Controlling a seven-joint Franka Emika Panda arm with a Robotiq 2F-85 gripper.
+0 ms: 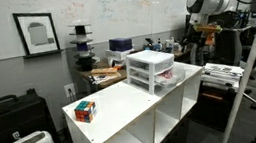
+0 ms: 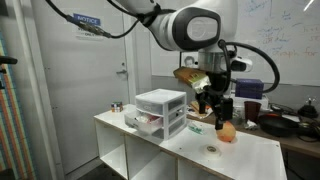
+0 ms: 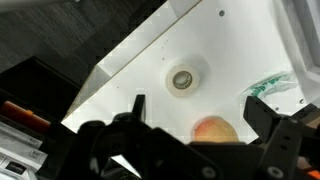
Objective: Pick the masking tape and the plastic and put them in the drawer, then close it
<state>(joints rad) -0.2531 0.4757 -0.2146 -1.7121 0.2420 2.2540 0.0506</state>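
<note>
My open gripper moves down onto the masking tape point(image 3: 182, 80) below it, beside the orange fruit point(image 3: 213, 130), next, since the flat roll is uncovered from above.
The masking tape point(image 3: 182, 79) is a small roll lying flat on the white tabletop; it also shows in an exterior view point(image 2: 211, 151). The plastic point(image 3: 272, 88) is a clear piece with green print, lying at the right of the wrist view and near the drawer unit in an exterior view point(image 2: 197, 125). The translucent drawer unit point(image 2: 160, 110) stands on the tabletop in both exterior views point(image 1: 151, 70), and one lower drawer point(image 2: 148, 123) looks pulled out. My gripper point(image 3: 200, 110) is open and empty. It hangs above the tabletop over an orange fruit point(image 3: 213, 130), between the tape and the plastic.
A Rubik's cube point(image 1: 85, 111) sits at the far end of the white cubby shelf point(image 1: 123, 107) from the gripper. The orange fruit point(image 2: 228, 133) lies close to the tape. Cluttered desks and dark cases stand around the shelf.
</note>
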